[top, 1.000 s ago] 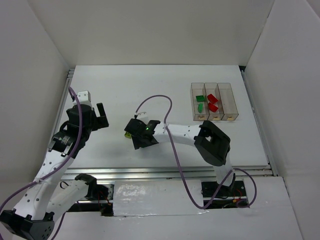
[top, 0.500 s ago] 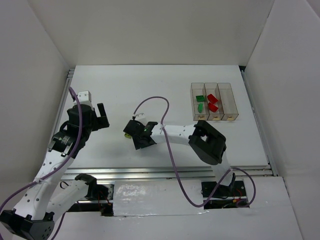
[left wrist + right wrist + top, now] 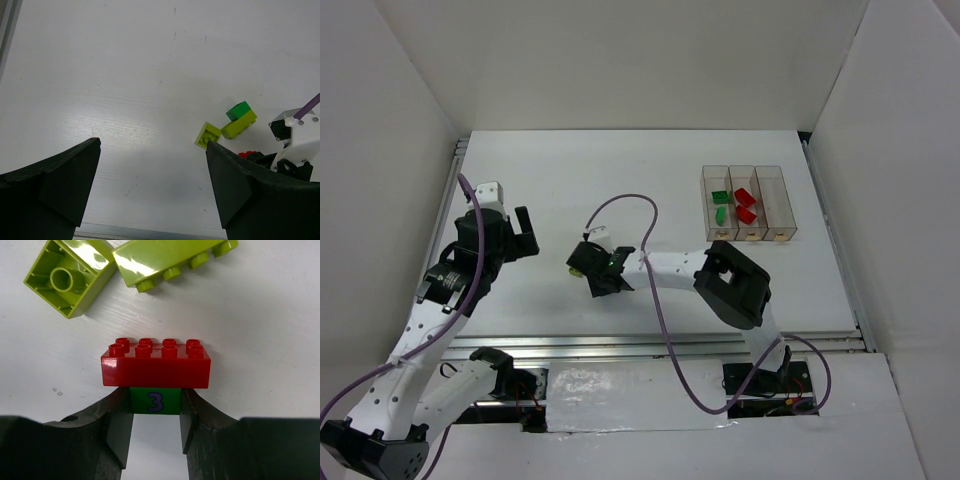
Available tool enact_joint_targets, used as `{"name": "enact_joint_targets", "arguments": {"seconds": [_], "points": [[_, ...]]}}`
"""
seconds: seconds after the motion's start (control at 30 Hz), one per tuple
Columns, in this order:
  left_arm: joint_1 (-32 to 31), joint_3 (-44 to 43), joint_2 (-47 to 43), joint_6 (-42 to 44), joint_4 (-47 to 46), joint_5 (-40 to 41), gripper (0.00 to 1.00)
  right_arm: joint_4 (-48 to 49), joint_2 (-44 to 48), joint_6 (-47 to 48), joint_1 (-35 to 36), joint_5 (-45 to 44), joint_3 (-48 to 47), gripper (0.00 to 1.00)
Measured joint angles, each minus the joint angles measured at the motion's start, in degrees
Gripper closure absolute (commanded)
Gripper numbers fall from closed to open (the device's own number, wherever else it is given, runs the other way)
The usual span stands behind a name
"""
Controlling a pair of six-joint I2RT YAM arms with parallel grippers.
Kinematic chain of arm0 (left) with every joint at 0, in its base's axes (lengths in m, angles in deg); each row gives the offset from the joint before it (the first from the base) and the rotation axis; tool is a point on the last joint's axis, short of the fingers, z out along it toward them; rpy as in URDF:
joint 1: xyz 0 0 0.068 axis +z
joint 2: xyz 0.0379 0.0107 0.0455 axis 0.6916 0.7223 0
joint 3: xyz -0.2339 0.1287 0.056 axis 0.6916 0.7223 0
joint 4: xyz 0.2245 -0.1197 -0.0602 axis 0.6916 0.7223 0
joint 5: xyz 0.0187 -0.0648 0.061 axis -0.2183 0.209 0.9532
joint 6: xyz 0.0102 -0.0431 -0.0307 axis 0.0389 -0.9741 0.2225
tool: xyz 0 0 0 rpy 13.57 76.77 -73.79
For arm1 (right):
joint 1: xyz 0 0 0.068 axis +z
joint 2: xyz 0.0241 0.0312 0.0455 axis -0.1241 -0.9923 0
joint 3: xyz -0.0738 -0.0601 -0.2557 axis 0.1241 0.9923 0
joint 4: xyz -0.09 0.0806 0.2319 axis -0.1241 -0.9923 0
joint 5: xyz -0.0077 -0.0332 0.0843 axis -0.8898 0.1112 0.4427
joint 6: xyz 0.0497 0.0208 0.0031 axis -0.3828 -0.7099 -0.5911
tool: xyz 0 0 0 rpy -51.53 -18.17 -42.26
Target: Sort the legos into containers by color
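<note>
I will raise my right gripper next and bring it over the container with the green legos, which stands outward and to the gripper's right in the top view.
My right gripper (image 3: 156,407) is shut on a dark green lego (image 3: 155,401) marked with a 3, one finger pressed to each side. A red lego (image 3: 155,364) is stuck across its far end. Two yellow-green legos (image 3: 67,280) (image 3: 172,260) lie just beyond on the table. In the top view this gripper (image 3: 590,268) is left of centre. The three containers (image 3: 777,200) stand at the right; the left one holds green legos (image 3: 720,197), the middle one red legos (image 3: 746,197). My left gripper (image 3: 152,145) hangs open over bare table, with the yellow-green legos (image 3: 208,135) to its right.
White walls enclose the table on three sides. A purple cable (image 3: 625,205) loops above the right arm. A metal rail (image 3: 620,345) runs along the near edge. Another dark green lego (image 3: 238,110) sits against the long yellow-green one (image 3: 240,125).
My right gripper has crept a little to the left and its jaws have closed in onto the green lego. The left arm has stayed still.
</note>
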Motion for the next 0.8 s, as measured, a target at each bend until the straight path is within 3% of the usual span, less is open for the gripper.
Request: {"name": "enact_joint_targets", "arguments": {"seconds": [0.07,0.1,0.23,0.37,0.5,0.67,0.8], "points": [[0.0,0.0,0.0,0.0,0.0,-0.3,0.01,1.2,0.9,0.1,0.0,0.0,1.5,0.82],[0.0,0.0,0.0,0.0,0.0,-0.8,0.00,1.7,1.6,0.2,0.0,-0.1,2.4,0.90],[0.0,0.0,1.0,-0.2,-0.5,-4.9,0.00,3.9,6.2,1.7,0.0,-0.3,9.0,0.96],[0.1,0.0,5.2,-1.9,-2.3,-16.2,0.01,6.1,15.8,4.9,0.0,0.0,18.0,0.98],[-0.3,-0.4,11.7,-6.6,-5.0,-30.9,0.01,9.5,32.0,10.3,0.0,1.6,27.0,1.00],[-8.8,-0.7,14.6,-15.6,-13.6,-42.4,0.00,12.0,49.1,15.6,0.0,3.8,33.2,1.00],[-16.7,-2.9,17.5,-20.6,-20.3,-48.1,0.02,11.2,55.3,17.4,0.0,4.9,33.8,1.00]]}}
